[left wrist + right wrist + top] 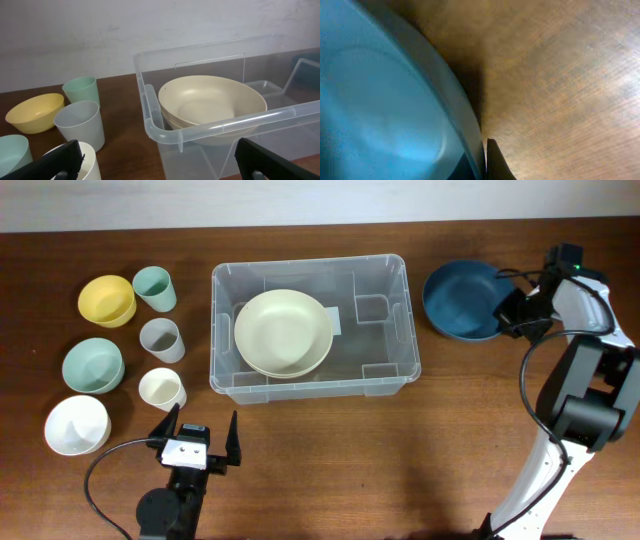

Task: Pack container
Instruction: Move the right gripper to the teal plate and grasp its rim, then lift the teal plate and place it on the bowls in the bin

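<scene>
The cream bowl (284,333) stands empty. My right gripper will next lift the dark blue bowl over the side of the container, then lower it into the cream bowl.
The clear plastic container (395,330) stands mid-table with a cream bowl (284,331) inside its left half; both show in the left wrist view, the container (165,131) and the bowl (212,105). My right gripper (508,313) is shut on the right rim of a dark blue bowl (460,300), to the right of the container; in the right wrist view its fingers (484,159) pinch the blue bowl's (385,105) rim. My left gripper (197,442) is open and empty near the front edge, in front of the container's left corner.
Left of the container stand a yellow bowl (107,300), a green cup (155,288), a grey cup (161,340), a teal bowl (93,365), a cream cup (161,389) and a white bowl (77,425).
</scene>
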`<state>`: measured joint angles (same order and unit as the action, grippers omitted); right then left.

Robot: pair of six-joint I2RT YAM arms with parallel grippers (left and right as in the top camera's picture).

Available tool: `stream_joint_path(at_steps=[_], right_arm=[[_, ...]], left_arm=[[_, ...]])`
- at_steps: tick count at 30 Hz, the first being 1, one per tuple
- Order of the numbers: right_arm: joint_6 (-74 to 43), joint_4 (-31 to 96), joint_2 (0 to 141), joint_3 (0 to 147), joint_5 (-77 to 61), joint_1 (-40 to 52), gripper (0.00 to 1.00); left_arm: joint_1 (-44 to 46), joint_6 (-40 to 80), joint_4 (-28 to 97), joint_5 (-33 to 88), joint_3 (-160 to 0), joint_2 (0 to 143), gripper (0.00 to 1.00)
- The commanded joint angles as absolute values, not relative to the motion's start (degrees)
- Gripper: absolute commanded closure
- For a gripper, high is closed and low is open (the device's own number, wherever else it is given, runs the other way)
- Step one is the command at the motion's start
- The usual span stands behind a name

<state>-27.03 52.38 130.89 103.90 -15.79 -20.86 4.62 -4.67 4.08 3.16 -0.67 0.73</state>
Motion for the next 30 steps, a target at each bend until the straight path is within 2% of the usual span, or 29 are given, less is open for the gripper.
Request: stream_joint_path(at_steps=[1,4,7,10,15,19,20,21,22,27,30], right_arm=[[-21.6,48.9,131.4,103.5,-36.4,-25.1,0.96],[-19.7,44.3,130.9,104.3,-59.5,-29.3,0.96],[-18.5,42.3,129.1,104.4,-69.8,-31.5,0.96],[-16.3,43.1,125.3,104.4,-75.7,-32.3,0.96],[-16.3,46.5,115.8,104.4,-75.8,-28.6,0.96],[-16.3,51.3,106.2,104.4,-62.7,-19.5,0.96],[-16.5,54.8,102.8,104.4,-51.7,-13.9,0.96],[-16.5,55.9,101.9,104.4,-48.2,-11.7,0.96],[-16.5,58.3,100.3,104.4,-40.0,-4.9,0.96],[-20.4,59.6,102.0,104.3,-26.8,9.5,0.96],[-21.6,59.3,104.1,104.2,-26.3,13.7,0.96]], left_arm=[[4.2,-3.9,4.4,3.2,-0.5,0.3,0.0],[4.2,-3.9,4.4,3.2,-0.5,0.3,0.01],[4.2,-3.9,4.4,3.2,-0.5,0.3,0.0],[4.2,-3.9,4.4,3.2,-0.5,0.4,0.0],[4.2,-3.9,4.4,3.2,-0.5,0.3,0.0],[4.2,-3.9,4.4,3.2,-0.5,0.3,0.0],[4.2,-3.9,4.4,3.2,-0.5,0.3,0.0],[4.2,-3.9,4.4,3.2,-0.5,0.3,0.01],[4.2,-3.9,4.4,3.2,-0.5,0.3,0.01],[4.2,-3.9,4.4,3.2,-0.5,0.3,0.0],[4.2,-3.9,4.4,3.2,-0.5,0.3,0.0]])
